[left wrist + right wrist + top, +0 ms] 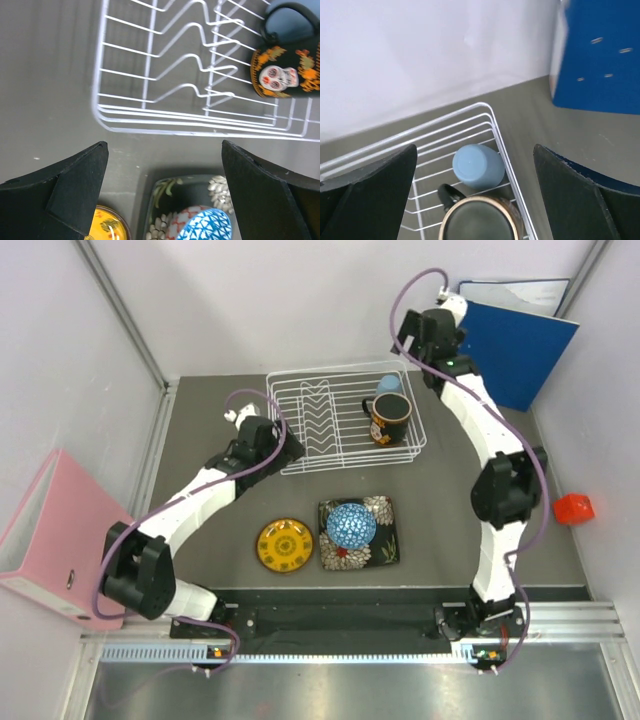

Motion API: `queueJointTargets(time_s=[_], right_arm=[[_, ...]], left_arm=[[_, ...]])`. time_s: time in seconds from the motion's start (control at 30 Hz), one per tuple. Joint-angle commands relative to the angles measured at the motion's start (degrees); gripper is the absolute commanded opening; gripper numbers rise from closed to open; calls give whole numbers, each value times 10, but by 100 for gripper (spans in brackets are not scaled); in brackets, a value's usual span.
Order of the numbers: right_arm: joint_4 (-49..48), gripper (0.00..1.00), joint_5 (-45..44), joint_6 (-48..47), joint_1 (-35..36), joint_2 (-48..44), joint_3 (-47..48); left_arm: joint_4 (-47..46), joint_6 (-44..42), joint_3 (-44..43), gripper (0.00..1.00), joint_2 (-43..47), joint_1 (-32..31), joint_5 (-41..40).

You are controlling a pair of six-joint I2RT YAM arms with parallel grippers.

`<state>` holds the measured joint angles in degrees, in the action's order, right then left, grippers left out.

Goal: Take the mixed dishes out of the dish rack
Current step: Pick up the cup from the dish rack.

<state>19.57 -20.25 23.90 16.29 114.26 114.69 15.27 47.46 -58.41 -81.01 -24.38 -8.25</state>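
The robot's right gripper is going to tilt down next and lower over the small light blue cup with its fingers on either side of the cup, because the mug [390, 418] crowds the cup's near side.
The white wire dish rack [345, 468] stands at the back centre. A dark skull-patterned mug [390, 418] and a small upside-down light blue cup [389, 385] sit in the rack's right end. In front of the rack, the blue mosaic bowl [351, 525] rests upright on the black square floral plate [385, 540]; the yellow round plate [284, 545] lies to its left. My left gripper [275, 445] is open and empty at the rack's left front corner [200, 133]. My right gripper [420, 350] is open and empty, above the cup [477, 166] and mug [477, 222].
A blue binder [515, 345] leans at the back right, close to my right arm. A pink binder [45, 535] lies at the left. A small red object [573, 508] sits at the right edge. White walls enclose the grey table.
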Motion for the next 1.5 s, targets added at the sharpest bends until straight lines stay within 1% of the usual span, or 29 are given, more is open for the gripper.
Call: queueJointTargets(time_s=[0.0,0.2,0.4,0.8,0.9,1.0,1.03,1.1,1.13,1.2,1.23,1.3,1.33,1.4,1.43,1.47], right_arm=[[42,100,56,-56,15,96,80],[13,100,72,-64,20,131,63],[-14,100,78,-68,30,149,47],[-8,99,82,-73,34,205,69],[-7,97,78,-69,34,215,75],[-5,83,72,-64,34,223,82],[-6,72,70,-62,35,223,82],[-7,64,65,-61,34,222,81],[-9,56,63,-61,34,221,81],[-12,47,58,-59,35,216,74],[-16,39,56,-59,34,212,69],[-31,32,52,-58,34,198,49],[-36,26,50,-58,34,193,44],[-46,23,44,-58,36,177,30],[-48,17,43,-57,35,173,28],[-48,15,41,-60,35,165,26]], left_arm=[[-43,11,8,99,25,-12,19],[-29,-18,5,99,25,-13,-4],[-22,-26,-10,99,18,-13,1],[-27,-27,-6,99,4,-13,6],[-25,-29,-7,99,2,-13,3],[-24,-28,-9,99,0,-13,3],[-23,-27,-10,99,-2,-13,3],[-22,-26,-10,99,-2,-13,3],[-21,-26,-10,99,-2,-13,1],[-21,-25,-9,99,-3,-13,1],[-21,-25,-9,99,-2,-13,0],[-21,-24,-8,99,-1,-13,0],[-21,-23,-8,99,-2,-13,-1],[-21,-23,-7,99,0,-13,-2],[-22,-22,-7,99,0,-13,-2],[-22,-22,-7,99,0,-13,0]])
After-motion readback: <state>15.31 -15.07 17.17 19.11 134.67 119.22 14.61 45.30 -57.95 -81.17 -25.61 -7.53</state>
